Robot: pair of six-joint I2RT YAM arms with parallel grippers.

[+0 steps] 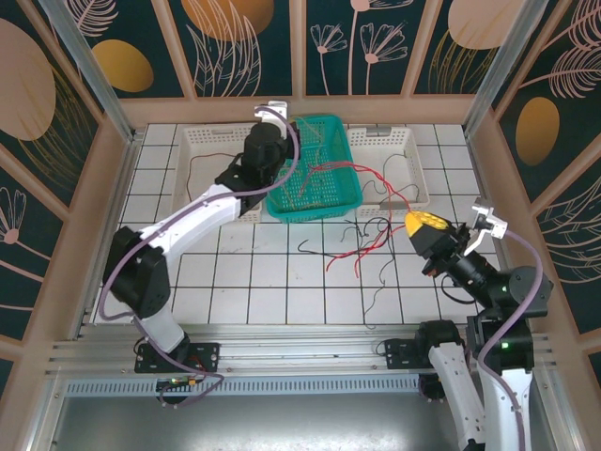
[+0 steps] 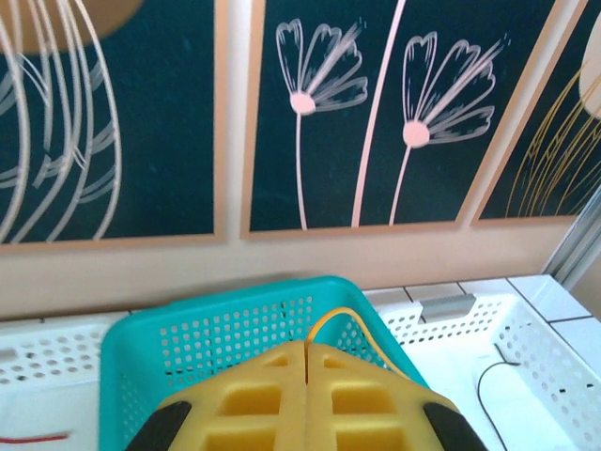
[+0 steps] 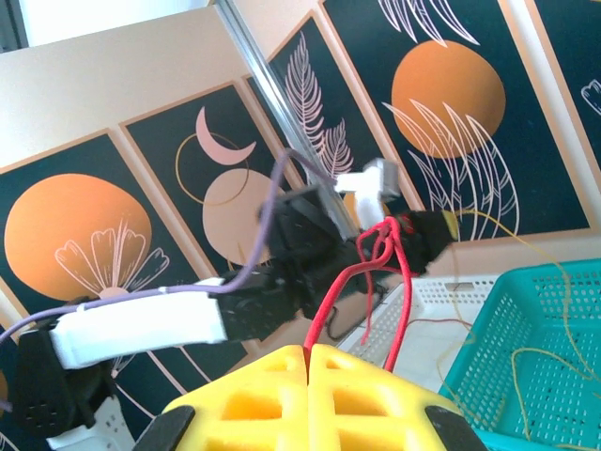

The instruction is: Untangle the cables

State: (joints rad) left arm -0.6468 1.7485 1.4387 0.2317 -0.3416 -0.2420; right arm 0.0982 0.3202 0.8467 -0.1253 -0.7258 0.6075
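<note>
My left gripper brings the yellow cable (image 2: pixel 343 315) down over the teal basket and releases it next, as the rest already hangs in there.
The cables are thin red, yellow-tan and black wires. My left gripper (image 2: pixel 306 346) is shut on a yellow cable (image 2: pixel 343 315) that arches out from between its pads and runs down toward the teal basket (image 2: pixel 188 329). In the top view that gripper (image 1: pixel 278 132) hangs raised at the basket's back left. My right gripper (image 3: pixel 308 349) is shut on a red cable (image 3: pixel 352 282) that rises to a tangle close to the left gripper's tip (image 3: pixel 439 225). From above, the right gripper (image 1: pixel 423 225) is at the right and red cables (image 1: pixel 362 249) trail across the tiles into the teal basket (image 1: pixel 324 207). Black cables (image 1: pixel 371 230) lie loose on the tiles.
A white basket (image 1: pixel 202 136) flanks the teal one on the left and another white basket (image 1: pixel 399 141) on the right; each holds a thin dark wire. Wooden frame posts and patterned wall panels close in the back and sides. My left arm (image 1: pixel 202 216) spans the left tiles.
</note>
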